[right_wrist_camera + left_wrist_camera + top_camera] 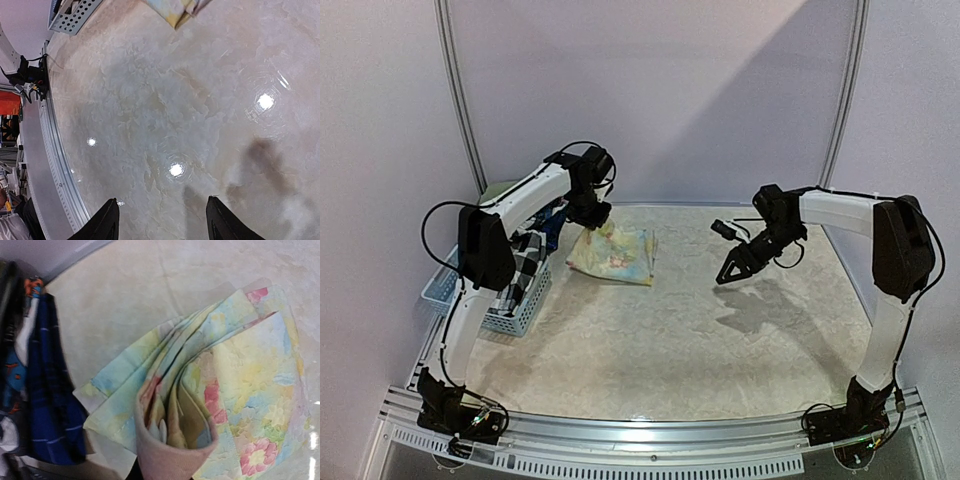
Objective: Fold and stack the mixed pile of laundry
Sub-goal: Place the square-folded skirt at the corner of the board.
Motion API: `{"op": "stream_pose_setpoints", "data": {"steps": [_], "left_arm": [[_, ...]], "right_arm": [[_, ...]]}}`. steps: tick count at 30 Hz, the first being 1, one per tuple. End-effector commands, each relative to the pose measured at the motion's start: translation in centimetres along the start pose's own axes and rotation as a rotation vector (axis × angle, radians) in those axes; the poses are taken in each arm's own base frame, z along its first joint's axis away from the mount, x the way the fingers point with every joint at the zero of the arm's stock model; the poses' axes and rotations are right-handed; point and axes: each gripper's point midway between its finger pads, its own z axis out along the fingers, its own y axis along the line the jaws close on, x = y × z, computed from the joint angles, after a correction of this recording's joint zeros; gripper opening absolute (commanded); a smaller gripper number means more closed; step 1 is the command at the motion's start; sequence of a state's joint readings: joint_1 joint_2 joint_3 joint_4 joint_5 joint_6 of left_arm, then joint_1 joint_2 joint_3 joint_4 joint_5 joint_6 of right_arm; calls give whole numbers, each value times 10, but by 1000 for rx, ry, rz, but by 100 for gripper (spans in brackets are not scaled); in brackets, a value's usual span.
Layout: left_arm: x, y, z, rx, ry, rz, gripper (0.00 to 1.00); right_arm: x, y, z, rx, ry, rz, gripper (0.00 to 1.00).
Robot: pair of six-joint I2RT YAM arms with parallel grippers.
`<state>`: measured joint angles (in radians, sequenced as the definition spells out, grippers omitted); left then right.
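Note:
The floral cloth [617, 253] is folded. Next, my left gripper lifts it, shifts to the left in the top view and releases it onto the olive-green piece [498, 188].
The pale yellow-green floral cloth [617, 253] lies folded on the table's far left. My left gripper [592, 213] is shut on its far corner. In the left wrist view the cloth [235, 370] bunches up into folds over the gripper [172, 452], which hides the fingers. The checked shirt [525, 262], the dark blue printed piece [552, 222] and the olive-green piece [498, 188] sit in or by the basket. The blue piece also shows in the left wrist view [47, 395]. My right gripper [731, 269] is open and empty above the table, to the right of the cloth; its fingers [107, 222] are partly apart.
The light blue perforated basket [515, 310] stands at the table's left edge, also in the right wrist view [75, 12]. A corner of the floral cloth [181, 9] shows at the top of that view. The metal front rail [650, 435] runs along the near edge.

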<state>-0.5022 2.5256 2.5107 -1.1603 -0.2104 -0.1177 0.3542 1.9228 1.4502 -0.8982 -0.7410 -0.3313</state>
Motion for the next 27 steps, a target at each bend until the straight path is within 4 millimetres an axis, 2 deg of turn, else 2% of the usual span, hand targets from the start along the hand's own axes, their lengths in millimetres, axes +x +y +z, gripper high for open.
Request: {"op": "stream_pose_setpoints", "data": {"steps": [1, 6, 11, 14, 21, 27], "left_arm": [[-23, 60, -22, -236, -65, 106, 0], [-53, 80, -40, -344, -168, 166, 0], [-86, 87, -60, -401, -293, 170, 0], [-98, 94, -71, -467, -337, 181, 0], [-112, 108, -102, -558, -385, 217, 0], [-117, 107, -144, -541, -445, 205, 0]], "right_arm": [[5, 2, 2, -4, 4, -7, 60], [11, -1, 6, -1, 15, 0, 60], [15, -3, 11, -9, 28, 10, 60], [18, -7, 15, -13, 38, 20, 60], [21, -11, 21, -22, 52, 31, 60], [24, -14, 27, -37, 67, 46, 60]]}}
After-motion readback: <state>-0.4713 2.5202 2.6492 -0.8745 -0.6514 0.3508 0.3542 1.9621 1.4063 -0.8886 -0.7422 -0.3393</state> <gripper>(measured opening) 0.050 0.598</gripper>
